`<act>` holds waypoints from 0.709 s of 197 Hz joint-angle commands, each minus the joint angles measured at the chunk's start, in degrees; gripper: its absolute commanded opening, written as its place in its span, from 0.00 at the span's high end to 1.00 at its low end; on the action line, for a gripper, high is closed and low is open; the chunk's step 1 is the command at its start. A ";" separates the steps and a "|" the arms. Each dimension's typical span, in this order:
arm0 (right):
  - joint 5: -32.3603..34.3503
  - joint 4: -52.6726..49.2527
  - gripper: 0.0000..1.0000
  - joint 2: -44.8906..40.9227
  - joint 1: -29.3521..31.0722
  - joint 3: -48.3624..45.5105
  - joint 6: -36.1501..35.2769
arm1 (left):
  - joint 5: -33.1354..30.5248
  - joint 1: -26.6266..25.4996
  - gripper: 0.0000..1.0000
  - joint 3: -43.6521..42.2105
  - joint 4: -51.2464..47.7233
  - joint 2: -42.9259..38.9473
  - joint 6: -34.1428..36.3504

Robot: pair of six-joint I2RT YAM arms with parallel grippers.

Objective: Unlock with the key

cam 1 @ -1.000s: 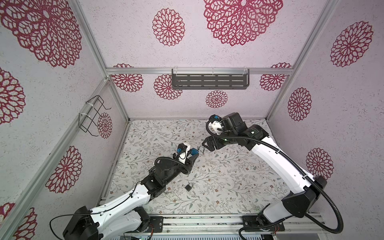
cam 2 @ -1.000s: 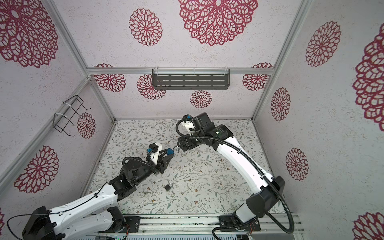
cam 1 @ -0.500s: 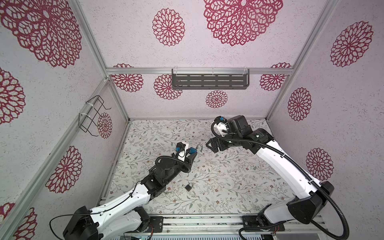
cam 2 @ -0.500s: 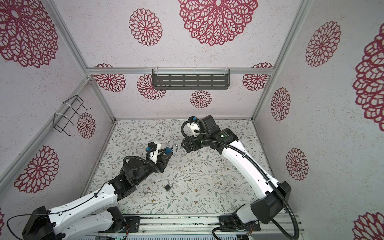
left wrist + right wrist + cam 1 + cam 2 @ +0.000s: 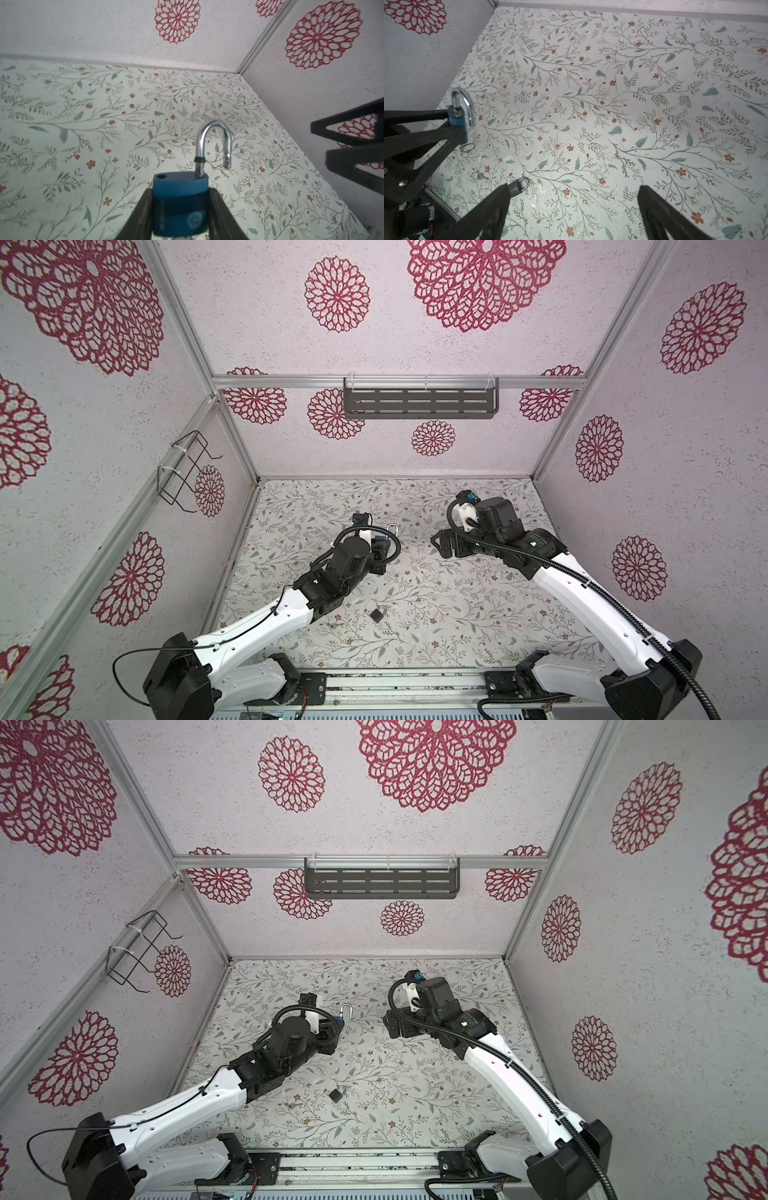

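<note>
I will next tip my left gripper downward, lower the padlock onto the bare floral table below the gripper and let go, because the shackle (image 5: 346,1009) is sprung open.
In both top views my left gripper (image 5: 380,549) (image 5: 330,1031) is over the middle of the table. It is shut on the body of a blue padlock (image 5: 180,203) (image 5: 456,118). The padlock's silver shackle (image 5: 214,143) (image 5: 346,1009) stands sprung open, with its free end out of the body. A metal key ring (image 5: 467,147) hangs under the lock; the key's blade is hidden. My right gripper (image 5: 440,543) (image 5: 573,191) is open and holds nothing. It is a short way to the right of the padlock.
A small black padlock (image 5: 377,614) (image 5: 517,188) lies on the floral table nearer the front. A loose key with a ring (image 5: 480,176) lies beside it. A grey shelf (image 5: 419,403) hangs on the back wall and a wire basket (image 5: 183,472) on the left wall.
My right gripper has drawn back to the right, away from the blue padlock, and its jaws have spread wider. The left gripper has turned and dropped a little with the padlock.
</note>
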 commanded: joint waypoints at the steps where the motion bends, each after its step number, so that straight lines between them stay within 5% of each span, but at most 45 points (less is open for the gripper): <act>1: 0.61 6.72 0.01 -3.58 -0.63 -4.79 4.89 | -2.70 0.61 1.00 4.19 -6.14 3.76 -5.46; 72: -1.38 19.66 0.01 -9.16 -1.18 -20.52 12.68 | -0.14 5.27 1.00 11.52 -10.85 18.29 -14.39; 140: -2.57 28.52 0.01 -10.26 -2.04 -28.97 17.12 | -0.56 8.98 1.00 20.16 -15.38 31.76 -14.77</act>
